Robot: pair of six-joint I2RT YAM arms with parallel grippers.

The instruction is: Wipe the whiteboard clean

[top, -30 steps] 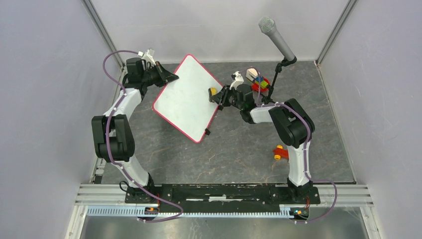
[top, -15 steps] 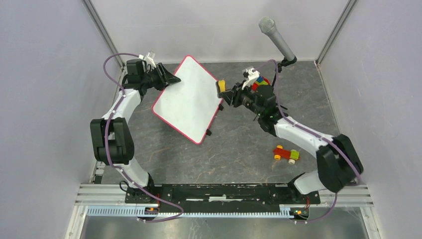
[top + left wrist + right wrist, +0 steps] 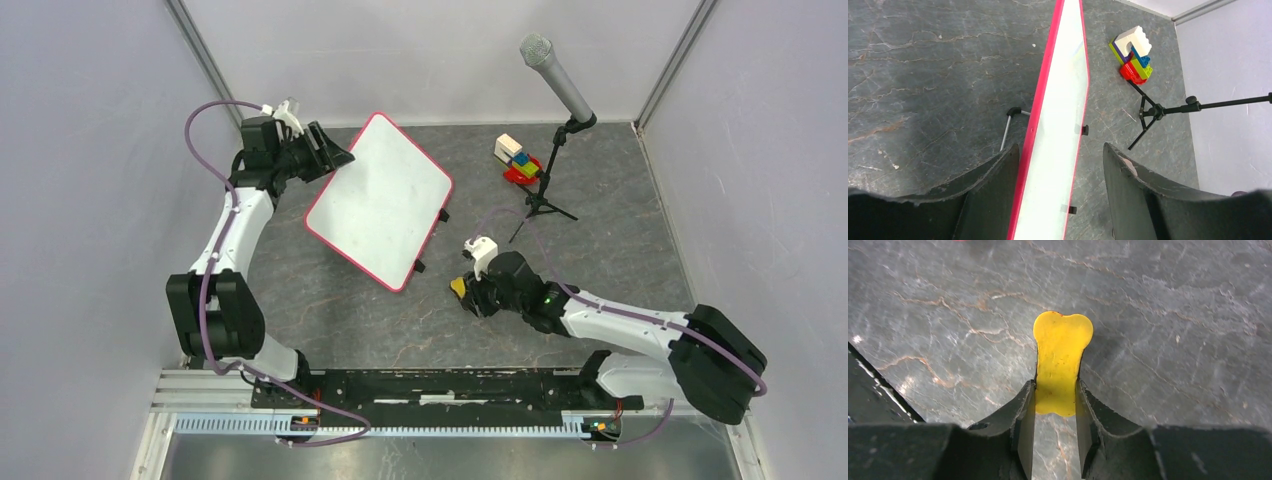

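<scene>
I will lower my right gripper and move it slightly back to the bare tabletop below it next, and let go of the yellow bone-shaped eraser [image 3: 458, 287], because the whiteboard's white side is blank.
The whiteboard [image 3: 380, 195] stands tilted at the back left of the table, its white face blank inside a red-pink frame. My left gripper [image 3: 335, 155] is open at its far left edge. In the left wrist view the board's edge [image 3: 1058, 140] runs between the spread fingers [image 3: 993, 190], with a gap on the right side. My right gripper [image 3: 464, 292] hovers low over the table near the middle, shut on a yellow bone-shaped eraser [image 3: 1062, 345]. That eraser [image 3: 458, 287] sticks out ahead of the right gripper [image 3: 1055, 385].
A stack of toy bricks [image 3: 518, 158] sits at the back, also seen in the left wrist view [image 3: 1133, 55]. A microphone [image 3: 555, 75] on a black tripod stand [image 3: 540, 200] rises beside them. A thin metal prop [image 3: 1008, 125] shows behind the board.
My left gripper has opened and let go of the board's edge. My right arm has swung away from the board's right edge to the near middle of the table, carrying the yellow eraser.
</scene>
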